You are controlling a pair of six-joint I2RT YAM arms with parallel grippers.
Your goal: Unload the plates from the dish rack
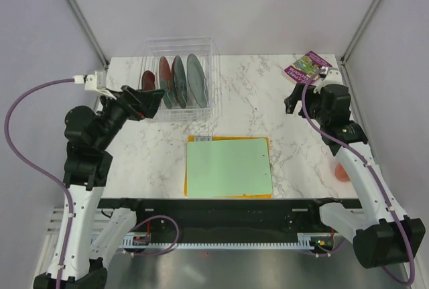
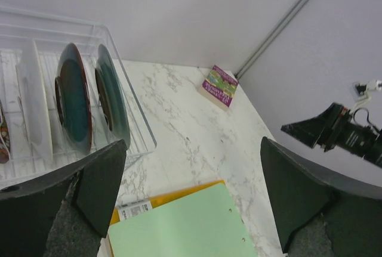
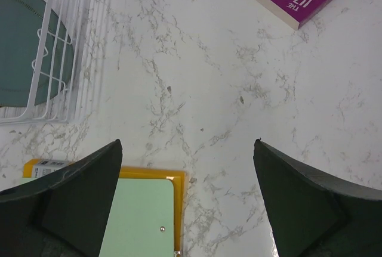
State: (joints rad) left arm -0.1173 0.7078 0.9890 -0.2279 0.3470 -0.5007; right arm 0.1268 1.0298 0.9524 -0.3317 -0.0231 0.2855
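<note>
The plate ends the row, so I should next swing my left gripper outward over the rack, turning and lowering it onto the large grey-green plate's near rim (image 1: 202, 103) (image 2: 125, 127).
The dish rack (image 1: 213, 81), a white wire one, stands at the back left of the marble table. Several plates stand on edge in it: a small dark red one (image 1: 148, 80), a red one (image 1: 165, 81), a dark teal one (image 1: 179, 81) and a large grey-green one (image 1: 196, 80). My left gripper (image 1: 153, 101) hovers open and empty at the rack's front left corner; its wrist view shows the rack (image 2: 140, 127) and two teal plates (image 2: 74, 99) (image 2: 113, 96) to the left of the gripper (image 2: 191, 149). My right gripper (image 1: 289, 101) is open and empty over bare marble, well right of the rack (image 3: 59, 60).
A green board (image 1: 228, 167) lies on an orange one (image 1: 228, 196) at the table's front middle. A purple book (image 1: 307, 68) sits at the back right corner. An orange-red mug (image 1: 341, 170) shows by the right edge, partly behind the right arm.
</note>
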